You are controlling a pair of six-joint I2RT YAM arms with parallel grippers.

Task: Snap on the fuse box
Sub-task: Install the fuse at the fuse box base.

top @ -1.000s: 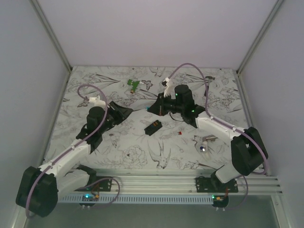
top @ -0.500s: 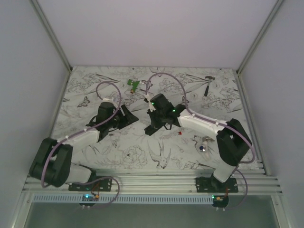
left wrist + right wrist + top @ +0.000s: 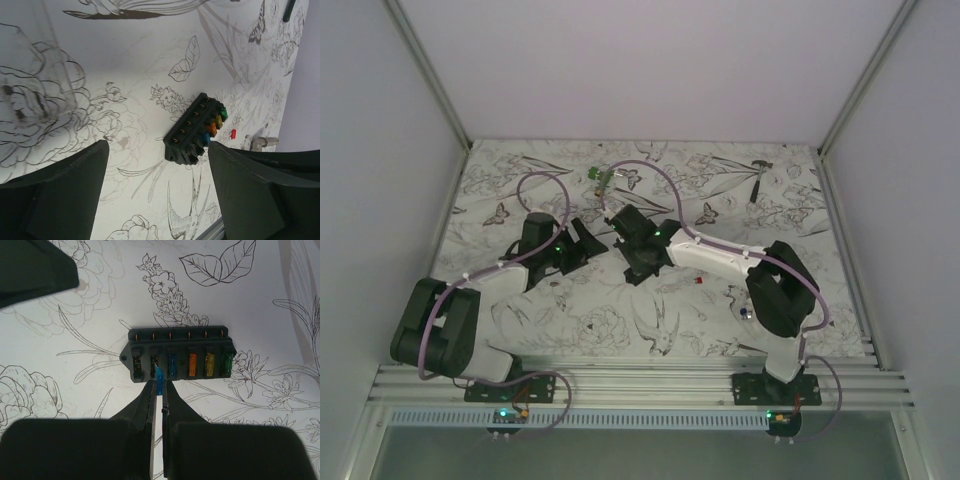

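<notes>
I will next lower my right gripper, push its blue fuse into the empty slot (image 3: 154, 360) beside the seated blue one and let go, as its tip points there.
The fuse box (image 3: 180, 357) is a black block with six slots lying flat on the flower-print table. Blue, orange, yellow and green fuses sit in four slots, and the two left slots are empty. My right gripper (image 3: 159, 390) is shut on a small blue fuse (image 3: 159, 380), whose tip is at the second slot from the left. In the top view the right gripper (image 3: 634, 238) hangs right over the box (image 3: 638, 272). My left gripper (image 3: 157, 150) is open and empty, low over the table and a short way from the box (image 3: 195, 130). In the top view the left gripper (image 3: 584, 243) is just left of the box.
A tiny red piece (image 3: 700, 280) lies right of the box. A white-silver thing with a blue dot (image 3: 745, 306) lies further right. A clear plastic cover (image 3: 35, 85) lies near the left gripper. A small green piece (image 3: 600, 178) lies at the back. Grey walls close three sides.
My right gripper has swung left and down from behind the box to right over it. My left gripper has reached right, closer to the box.
</notes>
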